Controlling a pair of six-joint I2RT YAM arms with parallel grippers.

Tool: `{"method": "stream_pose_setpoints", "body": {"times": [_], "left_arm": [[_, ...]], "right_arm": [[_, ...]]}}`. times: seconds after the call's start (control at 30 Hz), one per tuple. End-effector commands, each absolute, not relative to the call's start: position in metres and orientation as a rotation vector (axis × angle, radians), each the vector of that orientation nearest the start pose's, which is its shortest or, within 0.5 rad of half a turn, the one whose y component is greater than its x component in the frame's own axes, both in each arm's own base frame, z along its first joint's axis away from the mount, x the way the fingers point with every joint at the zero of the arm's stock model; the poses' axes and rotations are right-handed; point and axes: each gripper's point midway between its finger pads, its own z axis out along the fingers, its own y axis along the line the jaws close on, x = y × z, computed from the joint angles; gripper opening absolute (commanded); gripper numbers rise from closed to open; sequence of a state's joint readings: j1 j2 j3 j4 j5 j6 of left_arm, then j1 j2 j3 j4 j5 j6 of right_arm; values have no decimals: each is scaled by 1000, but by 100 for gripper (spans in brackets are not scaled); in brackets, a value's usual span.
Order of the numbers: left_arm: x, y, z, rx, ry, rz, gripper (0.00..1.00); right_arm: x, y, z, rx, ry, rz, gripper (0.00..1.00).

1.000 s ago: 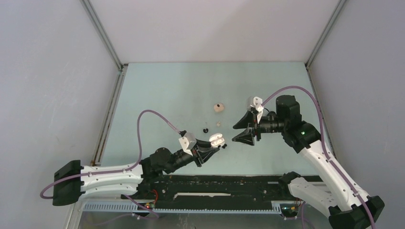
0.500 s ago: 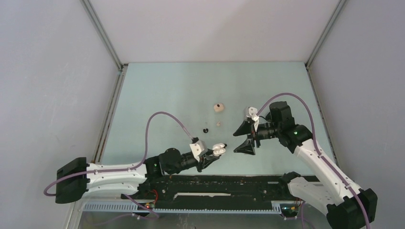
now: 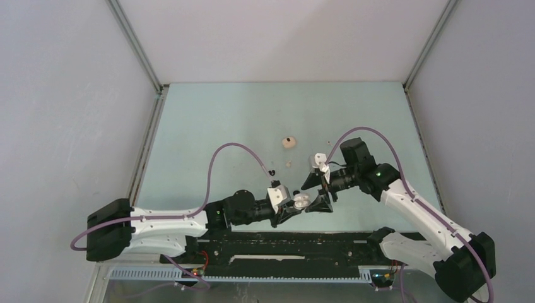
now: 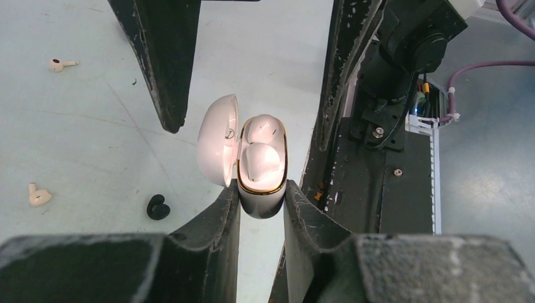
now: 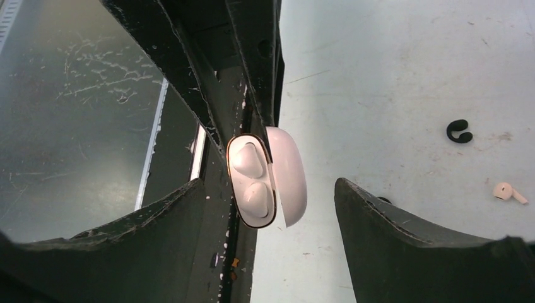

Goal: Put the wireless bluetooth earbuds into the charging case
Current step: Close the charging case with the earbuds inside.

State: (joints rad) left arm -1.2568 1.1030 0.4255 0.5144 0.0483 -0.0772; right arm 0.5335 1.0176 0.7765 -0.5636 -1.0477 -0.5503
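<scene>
Both earbuds are in the case, so my left gripper will go outward, left in the top view, and down to release it on the bare tabletop.
My left gripper [image 4: 260, 203] is shut on the base of a white charging case [image 4: 262, 165] with a gold rim. Its lid [image 4: 217, 140] stands open, and two white earbuds [image 4: 260, 158] sit inside. In the top view the case [image 3: 301, 202] is held near the table's front edge by my left gripper [image 3: 294, 205]. My right gripper [image 5: 272, 218] is open and empty, with one jaw on either side of the case [image 5: 251, 180] and not touching it. It meets the case from the right in the top view [image 3: 306, 197]. A loose black earbud [image 3: 271, 172] and a beige earbud [image 3: 288, 164] lie on the table.
A beige pebble-like case [image 3: 289, 142] lies farther back at mid-table. The left wrist view shows two beige earbuds [image 4: 60, 64] [image 4: 39, 196] and the black one [image 4: 158, 207] on the mat. The black base rail [image 3: 284, 243] runs along the near edge under the grippers.
My left arm has carried the open case to the right along the front edge. My right gripper has come down and to the left, and now stands open around the case.
</scene>
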Motion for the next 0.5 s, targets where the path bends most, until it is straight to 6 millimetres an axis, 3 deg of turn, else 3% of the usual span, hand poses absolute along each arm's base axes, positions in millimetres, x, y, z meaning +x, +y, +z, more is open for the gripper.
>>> {"method": "stream_pose_setpoints", "body": {"times": [0.0, 0.17, 0.33, 0.4, 0.47], "left_arm": [[101, -367, 186, 1047, 1423, -1046, 0], [109, -371, 179, 1030, 1465, -1013, 0], [130, -365, 176, 915, 1543, -934, 0], [130, -365, 175, 910, 1543, -942, 0], [125, -367, 177, 935, 1527, -968, 0]], "right_arm": [[125, 241, 183, -1560, 1497, 1178, 77], [121, 235, 193, -1556, 1456, 1149, 77], [118, 211, 230, -1466, 1358, 1065, 77], [117, 205, 243, -1425, 1320, 1064, 77], [124, 206, 240, -1408, 1340, 1060, 78]]}}
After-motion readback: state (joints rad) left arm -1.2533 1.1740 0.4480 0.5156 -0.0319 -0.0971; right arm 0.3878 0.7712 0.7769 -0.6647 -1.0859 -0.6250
